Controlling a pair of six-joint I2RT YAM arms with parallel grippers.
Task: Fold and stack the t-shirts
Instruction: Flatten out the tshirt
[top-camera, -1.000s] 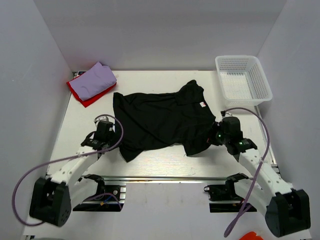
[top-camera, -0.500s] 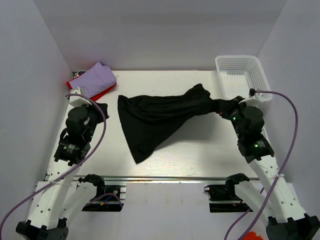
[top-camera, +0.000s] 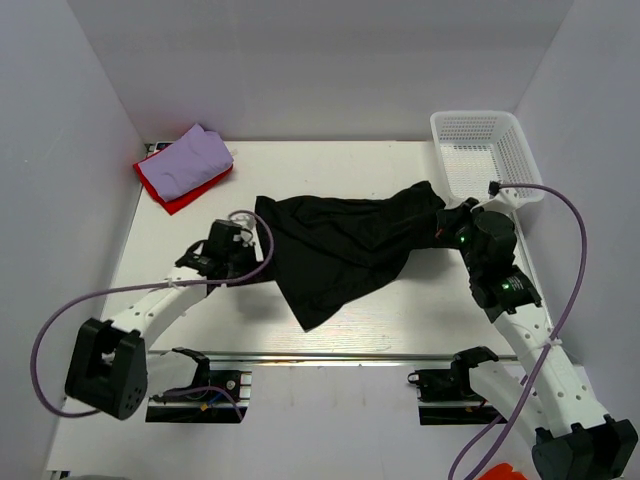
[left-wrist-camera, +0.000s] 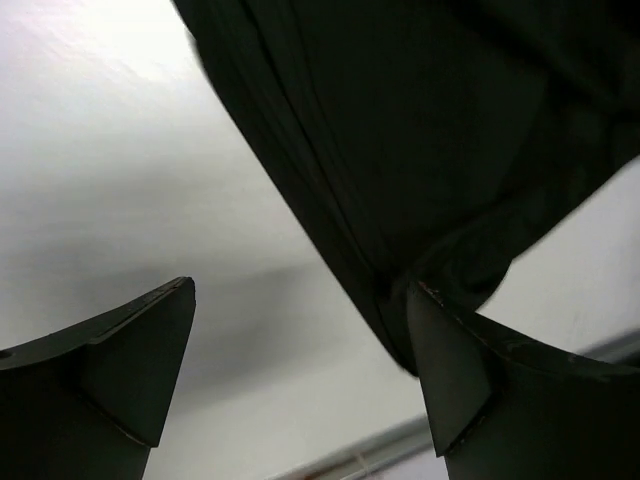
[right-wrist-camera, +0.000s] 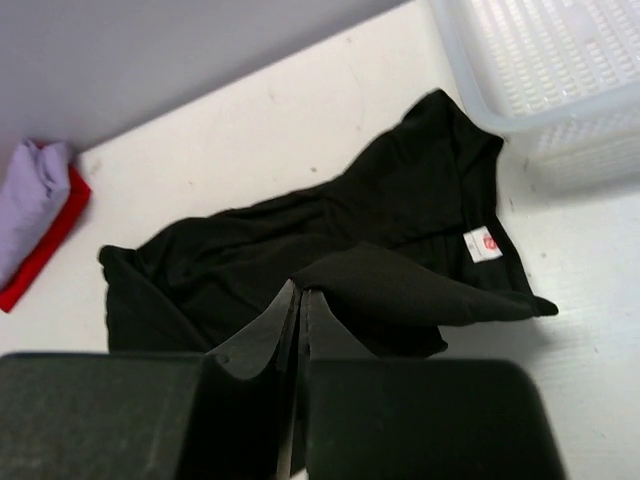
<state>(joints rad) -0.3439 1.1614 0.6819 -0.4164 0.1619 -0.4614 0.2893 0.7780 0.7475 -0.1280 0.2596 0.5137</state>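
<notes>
The left gripper is over bare table, and the shirt's near-corner crease (top-camera: 299, 290) (left-wrist-camera: 393, 288) is below it and to its right in the top view, so the robot will lower the gripper that way.
The black t-shirt (top-camera: 345, 250) lies bunched and slanted across the middle of the table. Its right end is lifted, with my right gripper (top-camera: 446, 228) shut on a fold of it. In the right wrist view the pinched fold (right-wrist-camera: 400, 285) sits at my shut right gripper (right-wrist-camera: 300, 293), and the neck label (right-wrist-camera: 484, 243) faces up. My left gripper (top-camera: 252, 262) is low at the shirt's left edge. In the left wrist view that gripper (left-wrist-camera: 300, 290) stands open over bare table, with black cloth (left-wrist-camera: 430, 130) beside its right finger. The lavender t-shirt (top-camera: 190, 157) lies folded on the red t-shirt (top-camera: 185, 192) at the back left.
A white mesh basket (top-camera: 480, 117) stands at the back right corner, close behind my right wrist; the right wrist view also shows the basket (right-wrist-camera: 560, 60). Grey walls close in the table on three sides. A metal rail (top-camera: 330, 356) runs along the near edge.
The left gripper opened, let go of the black t-shirt, and came down at its left edge. The right gripper kept its hold, and the shirt bunched and shifted right.
</notes>
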